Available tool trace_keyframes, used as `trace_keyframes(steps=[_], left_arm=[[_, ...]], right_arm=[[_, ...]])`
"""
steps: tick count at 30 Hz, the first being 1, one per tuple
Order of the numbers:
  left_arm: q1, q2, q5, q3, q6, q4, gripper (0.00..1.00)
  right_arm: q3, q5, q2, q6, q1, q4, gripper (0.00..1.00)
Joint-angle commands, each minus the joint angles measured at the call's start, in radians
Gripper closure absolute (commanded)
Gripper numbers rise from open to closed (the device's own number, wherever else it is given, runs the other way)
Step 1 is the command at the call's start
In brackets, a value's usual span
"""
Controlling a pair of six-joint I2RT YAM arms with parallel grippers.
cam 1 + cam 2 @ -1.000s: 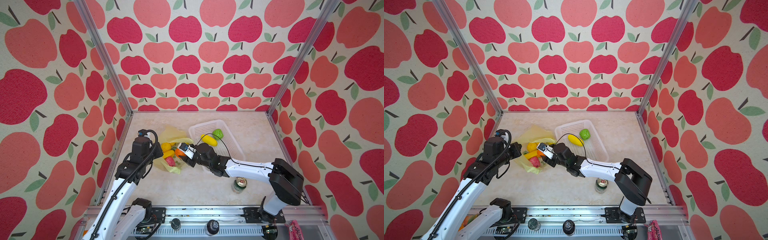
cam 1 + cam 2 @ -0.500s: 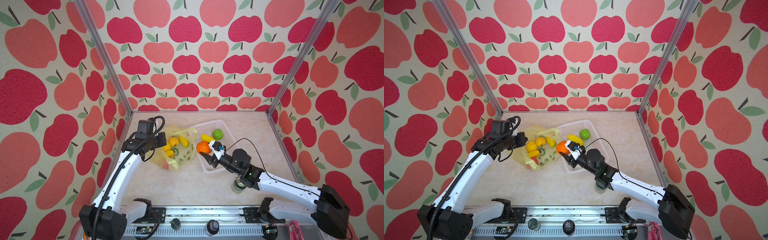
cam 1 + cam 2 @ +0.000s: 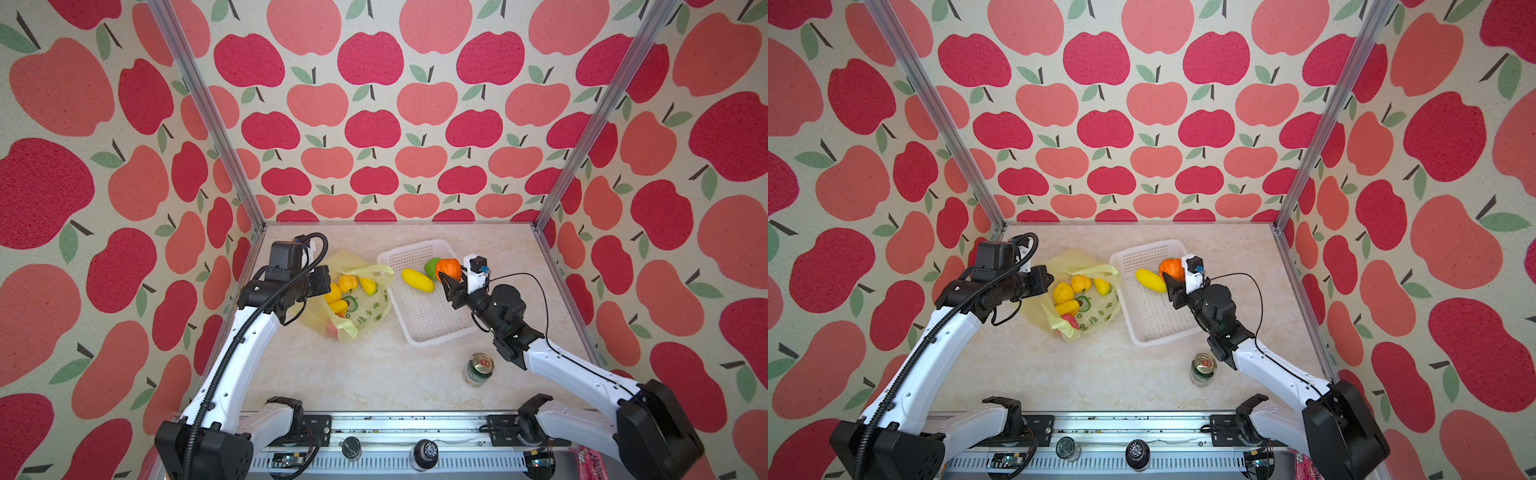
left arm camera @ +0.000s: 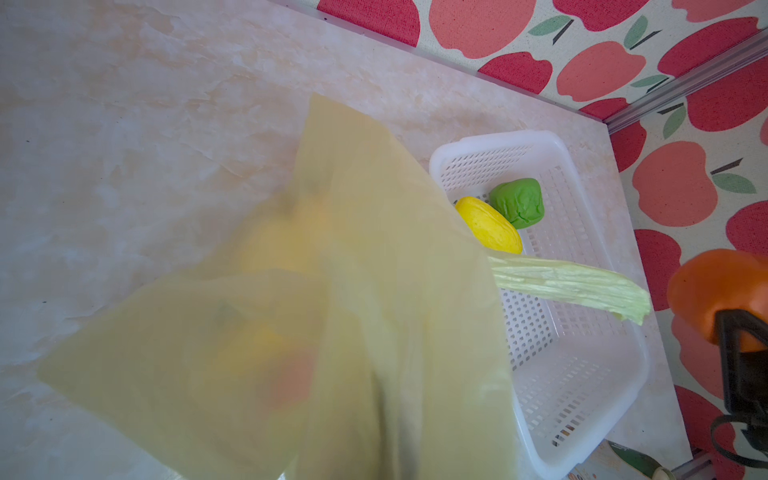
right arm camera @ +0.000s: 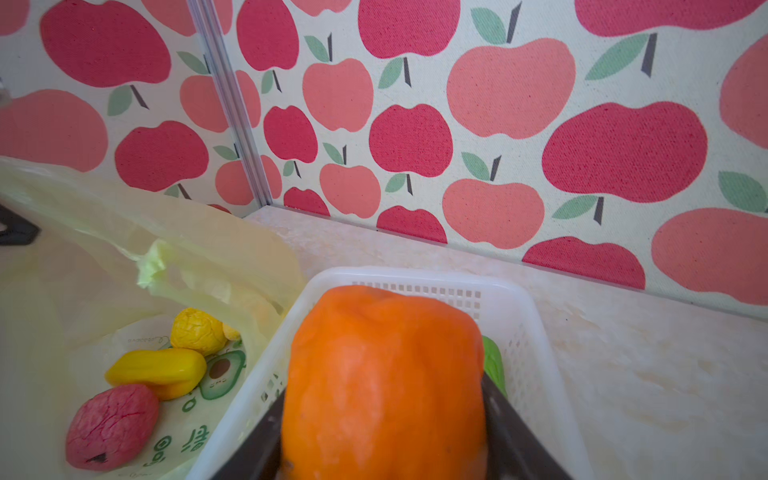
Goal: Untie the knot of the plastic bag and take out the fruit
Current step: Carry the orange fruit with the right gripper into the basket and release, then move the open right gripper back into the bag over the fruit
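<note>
My right gripper needs to carry the orange fruit past the yellow fruit (image 3: 417, 280), go down and release it there, because the basket's bottom by the bag is bare.
The yellow plastic bag (image 3: 365, 316) (image 3: 1096, 316) lies open at the table's left, with several fruit inside: yellow ones (image 3: 347, 282) and a pink one (image 5: 110, 426). The knot is out of view; a handle strip (image 4: 573, 286) hangs loose. My left gripper (image 3: 326, 284) (image 3: 1049, 282) is shut on the bag's left edge, its fingers hidden behind plastic in the left wrist view. My right gripper (image 3: 449, 277) (image 3: 1173, 279) is shut on an orange fruit (image 5: 382, 374) above the white basket (image 3: 419, 343). A yellow fruit (image 3: 417, 280) and a green fruit (image 4: 517, 201) lie in the basket.
A green drink can (image 3: 478, 369) (image 3: 1202, 369) stands upright near the front, just right of the basket's front corner and beside the right arm. Apple-patterned walls close in the table on three sides.
My right gripper has carried the orange fruit from the bag rightward to above the basket's back part. My left gripper has moved back and up with the bag's edge, opening the mouth.
</note>
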Motion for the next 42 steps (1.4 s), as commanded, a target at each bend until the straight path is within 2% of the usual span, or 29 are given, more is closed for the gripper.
trace_keyframes(steps=[1, 7, 20, 23, 25, 27, 30, 32, 35, 38, 42], left_arm=[[0.006, -0.025, 0.024, 0.015, 0.021, -0.007, 1.0], [0.007, -0.016, 0.051, 0.013, 0.031, 0.008, 1.0], [0.012, -0.013, 0.052, 0.003, 0.061, 0.025, 1.0], [0.015, -0.018, 0.052, 0.002, 0.06, 0.025, 1.0], [0.015, -0.018, 0.058, 0.002, 0.059, 0.027, 1.0], [0.016, -0.012, 0.066, 0.003, 0.057, 0.023, 1.0], [0.017, 0.0, 0.064, 0.017, 0.034, -0.006, 1.0], [0.03, 0.015, 0.024, 0.026, -0.086, -0.07, 1.0], [0.03, -0.002, 0.086, -0.057, -0.197, -0.002, 1.0], [0.025, -0.042, 0.028, -0.135, -0.218, 0.074, 1.0], [0.024, -0.161, -0.032, -0.287, -0.212, 0.273, 1.0]], right_arm=[[0.125, -0.033, 0.127, 0.089, -0.023, -0.096, 0.8], [0.334, -0.175, 0.368, 0.105, -0.027, -0.241, 0.79], [0.645, -0.418, 0.662, 0.038, -0.025, -0.519, 0.7], [0.692, -0.435, 0.709, 0.023, -0.011, -0.561, 0.67], [0.707, -0.411, 0.725, 0.019, -0.003, -0.571, 0.6], [0.714, -0.409, 0.732, 0.02, -0.001, -0.576, 0.55], [0.682, -0.393, 0.711, 0.029, -0.001, -0.54, 0.35], [0.637, -0.371, 0.673, 0.036, -0.004, -0.499, 0.27], [0.544, -0.321, 0.592, 0.038, -0.008, -0.424, 0.19], [0.447, -0.283, 0.507, 0.037, -0.015, -0.347, 0.11], [0.298, -0.211, 0.363, 0.037, -0.02, -0.225, 0.1]])
